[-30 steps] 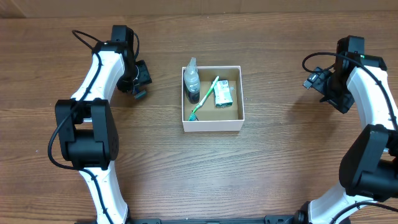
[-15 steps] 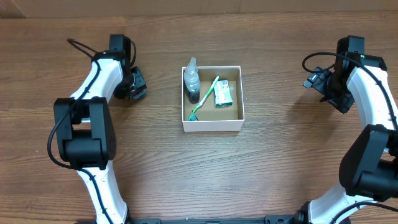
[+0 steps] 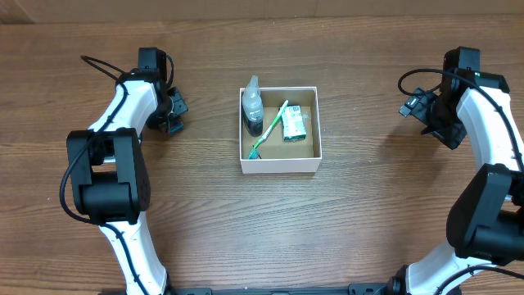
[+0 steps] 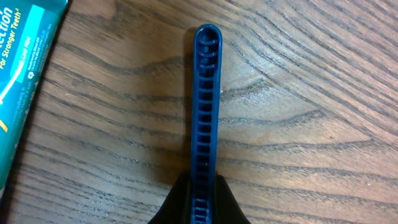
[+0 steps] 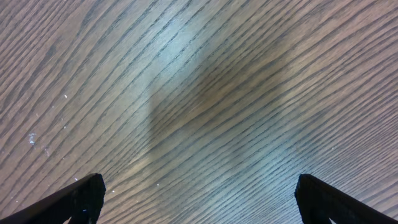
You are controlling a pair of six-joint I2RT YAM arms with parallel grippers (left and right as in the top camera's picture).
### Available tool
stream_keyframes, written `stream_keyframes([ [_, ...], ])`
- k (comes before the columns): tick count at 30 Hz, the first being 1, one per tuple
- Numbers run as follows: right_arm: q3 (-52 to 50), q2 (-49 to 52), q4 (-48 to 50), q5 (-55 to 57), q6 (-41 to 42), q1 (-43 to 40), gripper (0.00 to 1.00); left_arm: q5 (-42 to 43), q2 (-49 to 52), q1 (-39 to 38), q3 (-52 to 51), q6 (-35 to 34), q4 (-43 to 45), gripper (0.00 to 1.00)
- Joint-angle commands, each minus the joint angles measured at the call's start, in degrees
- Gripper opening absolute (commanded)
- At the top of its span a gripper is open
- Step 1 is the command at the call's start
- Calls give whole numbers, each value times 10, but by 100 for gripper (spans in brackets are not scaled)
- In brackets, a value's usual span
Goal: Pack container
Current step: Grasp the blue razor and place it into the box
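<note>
The left gripper lifts the blue razor next and crosses right in the overhead view. Then it turns, lowers and releases the razor on the box's bare bottom by the box's near side (image 3: pixel 289 151).
The container (image 3: pixel 280 164) is a square white box with a brown floor at the table's middle. In it lie a clear bottle (image 3: pixel 252 105), a green-and-white toothbrush (image 3: pixel 270 129) and a small green packet (image 3: pixel 294 124). My left gripper (image 3: pixel 169 116) is well left of the box, low over the table. In the left wrist view it (image 4: pixel 203 194) is shut on a narrow blue ribbed plastic piece (image 4: pixel 205 93) that points away along the wood. My right gripper (image 3: pixel 420 106) is far right of the box; in its wrist view it (image 5: pixel 202 202) is open and empty above bare wood.
A teal toothpaste tube (image 4: pixel 25 74) lies on the table just left of the blue piece in the left wrist view; the overhead view does not show it, as the left arm covers that spot. The table is brown wood.
My left gripper has moved left, away from the container, and turned a little. The right arm and the box's contents have not moved.
</note>
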Motion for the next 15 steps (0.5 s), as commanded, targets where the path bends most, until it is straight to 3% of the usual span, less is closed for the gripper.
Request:
stream_keyframes([
  [1, 1, -1, 2, 6, -4, -1, 100, 19, 3, 5, -8, 19, -27, 4],
  [9, 1, -1, 2, 6, -4, -1, 100, 58, -43, 4, 181, 96, -193, 4],
  [15, 1, -1, 2, 6, -4, -1, 100, 180, -129, -37, 282, 262, -277, 4],
])
